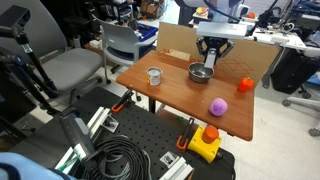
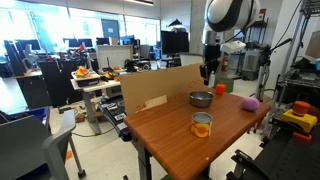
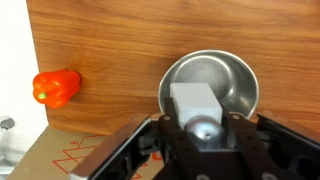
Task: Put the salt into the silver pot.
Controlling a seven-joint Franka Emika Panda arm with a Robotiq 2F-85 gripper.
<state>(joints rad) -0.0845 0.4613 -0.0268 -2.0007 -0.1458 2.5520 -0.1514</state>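
Observation:
The gripper lowers the salt next, still above the silver pot's rim, toward the bowl's middle [image 1: 201, 72] and then opens.
My gripper [image 3: 205, 128] is shut on the salt [image 3: 192, 102], a small white shaker with a rounded grey top. It holds the shaker above the silver pot [image 3: 243, 80], whose shiny bowl lies directly under the shaker in the wrist view. In both exterior views the gripper [image 1: 209, 56] [image 2: 208, 76] hangs just over the pot [image 1: 201, 72] [image 2: 201, 98] at the far side of the wooden table. The shaker shows as a small white shape under the gripper in exterior view 1.
A food can [image 1: 154, 75] [image 2: 202, 124] stands on the table. A purple ball [image 1: 217, 104] [image 2: 250, 102] and a red pepper [image 1: 245, 85] [image 3: 56, 87] lie near the pot. Cardboard [image 1: 175, 40] backs the table. A yellow button box [image 1: 206, 141] sits below the front edge.

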